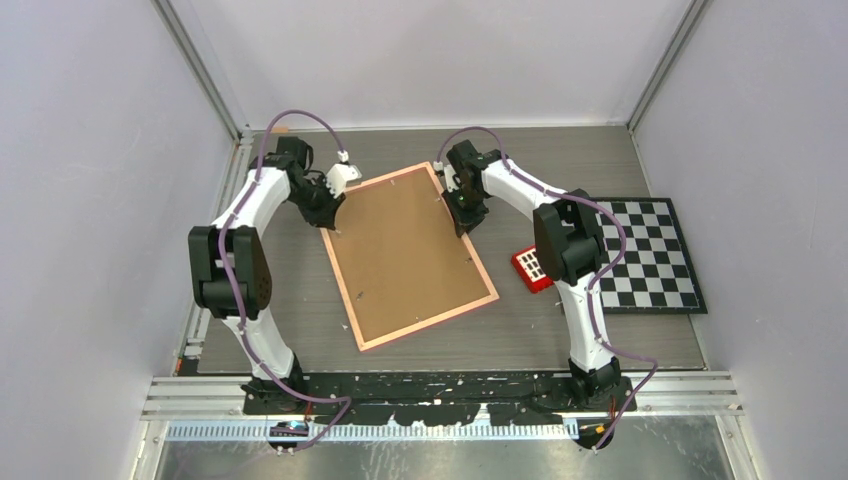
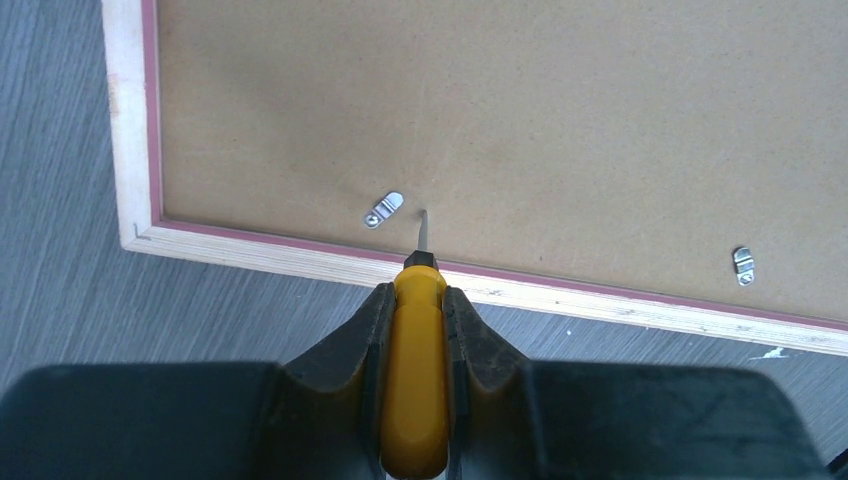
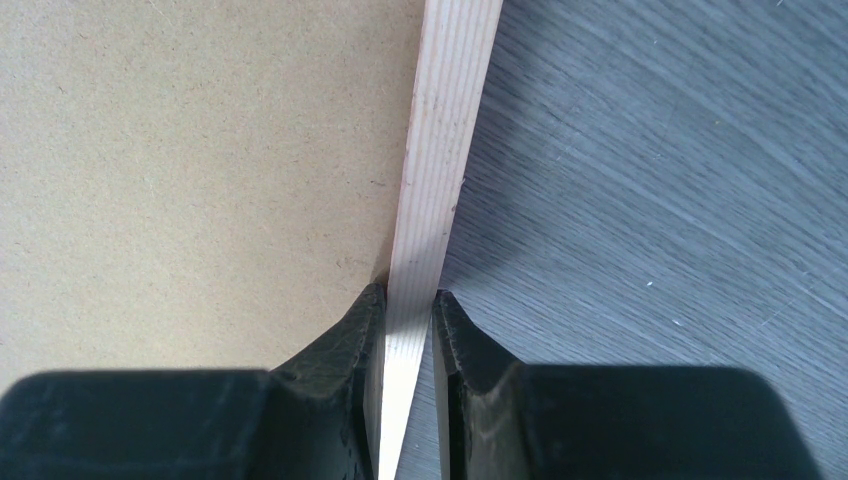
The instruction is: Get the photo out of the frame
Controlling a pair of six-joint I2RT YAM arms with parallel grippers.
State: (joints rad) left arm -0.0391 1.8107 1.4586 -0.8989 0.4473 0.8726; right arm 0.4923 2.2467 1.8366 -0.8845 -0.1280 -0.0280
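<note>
The robot will swing its right gripper outward and to the left in the top view toward the back's far end (image 1: 402, 203) and let go of the frame's bar, because the frame (image 1: 345, 280) is crooked.
The frame (image 1: 345, 280) lies face down in the middle of the table, its brown fibreboard back (image 1: 405, 255) facing up. The photo is hidden beneath that back. At the frame's far-left edge my left gripper (image 2: 415, 300) is shut on a yellow-handled screwdriver (image 2: 415, 380). The metal tip rests on the back just beside a small turned metal clip (image 2: 384, 209); a second clip (image 2: 742, 266) sits further along the same edge. My right gripper (image 3: 408, 300) is shut on the frame's pale wooden right rail (image 3: 440, 170), one finger over the back panel (image 3: 200, 170) and one outside.
A black-and-white checkerboard (image 1: 645, 255) lies at the right of the table, with a small red block (image 1: 532, 268) between it and the frame. Grey walls enclose the table on three sides. Bare grey tabletop (image 3: 680, 180) shows right of the frame.
</note>
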